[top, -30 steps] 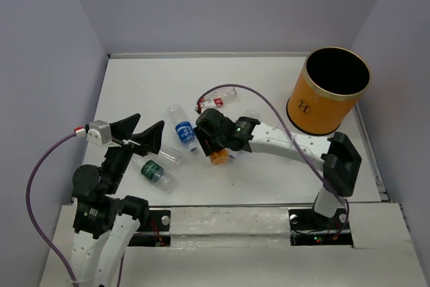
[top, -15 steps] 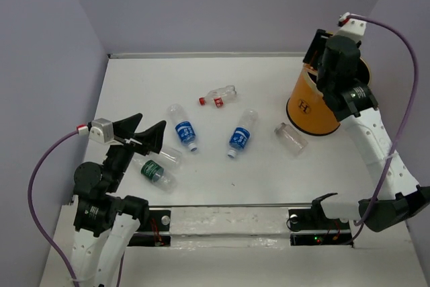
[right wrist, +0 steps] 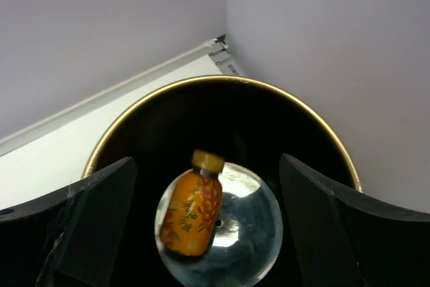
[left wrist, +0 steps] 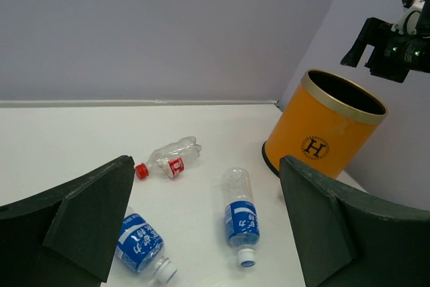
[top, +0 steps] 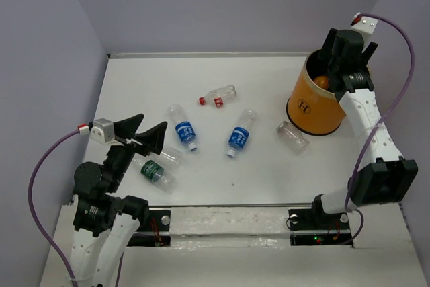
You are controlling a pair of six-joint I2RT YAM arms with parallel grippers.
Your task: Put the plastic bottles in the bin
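Observation:
I will swing my right gripper to the left in the top view and down onto the nearer blue-labelled bottle's middle [top: 242, 130], because the orange-tinted bottle is in the bin.
The orange bin [top: 321, 109] stands at the back right and also shows in the left wrist view [left wrist: 327, 132]. My right gripper [top: 344, 65] hangs open over its mouth. An orange-tinted bottle [right wrist: 193, 205] is loose inside the bin [right wrist: 222, 80], between and below the open right gripper [right wrist: 208, 226], touching neither finger. On the table lie a red-capped bottle [top: 216, 95], two blue-labelled bottles [top: 181, 128] [top: 240, 134], a clear bottle [top: 293, 136] by the bin's foot and a green-labelled bottle [top: 154, 171]. My left gripper [top: 142, 134] is open and empty above the green one.
Purple walls close in the table on the left, back and right. The right wall is close behind the bin. A cable loops from each wrist. The table's front edge [top: 222, 208] runs just ahead of the arm bases.
My right arm carried the orange-tinted bottle from the table's middle up over the bin and let it go; it is now falling inside. The left arm has not moved.

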